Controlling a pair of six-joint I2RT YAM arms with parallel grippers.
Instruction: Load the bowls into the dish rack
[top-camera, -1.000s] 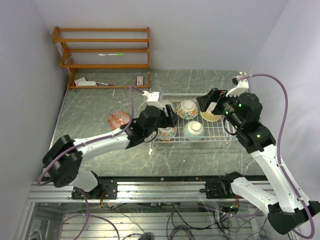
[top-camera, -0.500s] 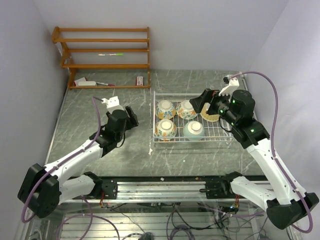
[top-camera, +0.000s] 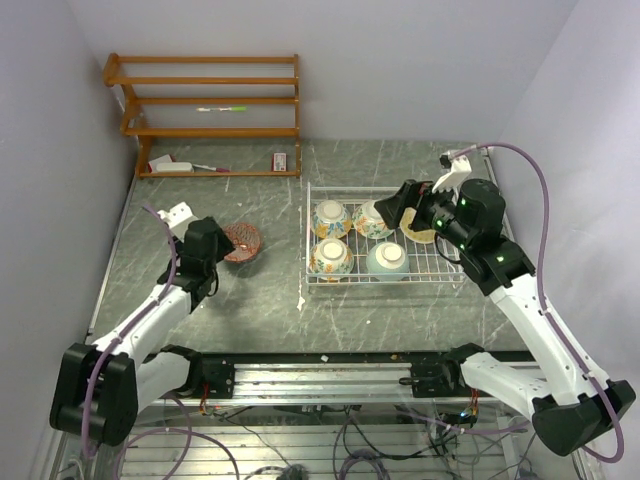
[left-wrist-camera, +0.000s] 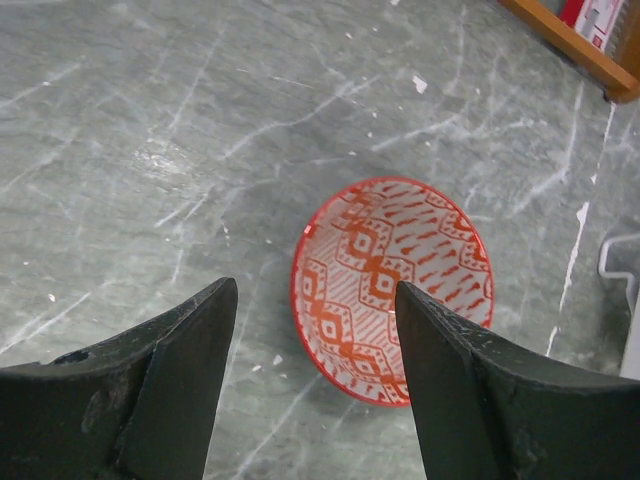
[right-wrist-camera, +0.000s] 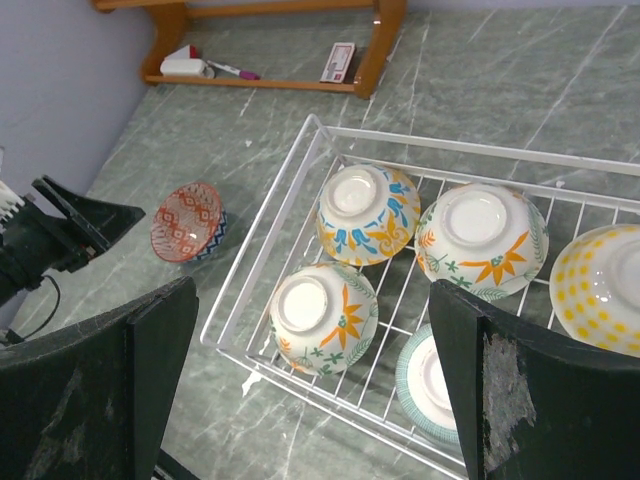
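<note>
The reddish bowl's near rim (top-camera: 230, 259) (left-wrist-camera: 303, 332) is still below the gap between my left gripper's open fingers. My left gripper will next go down onto it, toward the table.
A reddish patterned bowl (top-camera: 243, 241) stands upright on the table left of the white wire dish rack (top-camera: 360, 283), its opening facing up. In the left wrist view the bowl (left-wrist-camera: 392, 285) sits just ahead of the open, empty left gripper (left-wrist-camera: 315, 290). The rack (right-wrist-camera: 262, 230) holds several upturned bowls: a blue-and-yellow one (right-wrist-camera: 368, 212), two orange floral ones (right-wrist-camera: 322, 315) (right-wrist-camera: 480, 238), a yellow dotted one (right-wrist-camera: 605, 275) and a pale teal one (right-wrist-camera: 430, 380). My right gripper (top-camera: 400, 203) hovers open and empty above the rack (right-wrist-camera: 312, 290).
A brown wooden shelf unit (top-camera: 210, 110) stands at the back left against the wall, with small items on its bottom board. Walls close in on the left and right. A small white scrap (top-camera: 301, 301) lies on the table before the rack.
My left gripper let go of an orange floral bowl in the rack's front left, drew back left and now faces the reddish bowl. The right arm shifted slightly left.
</note>
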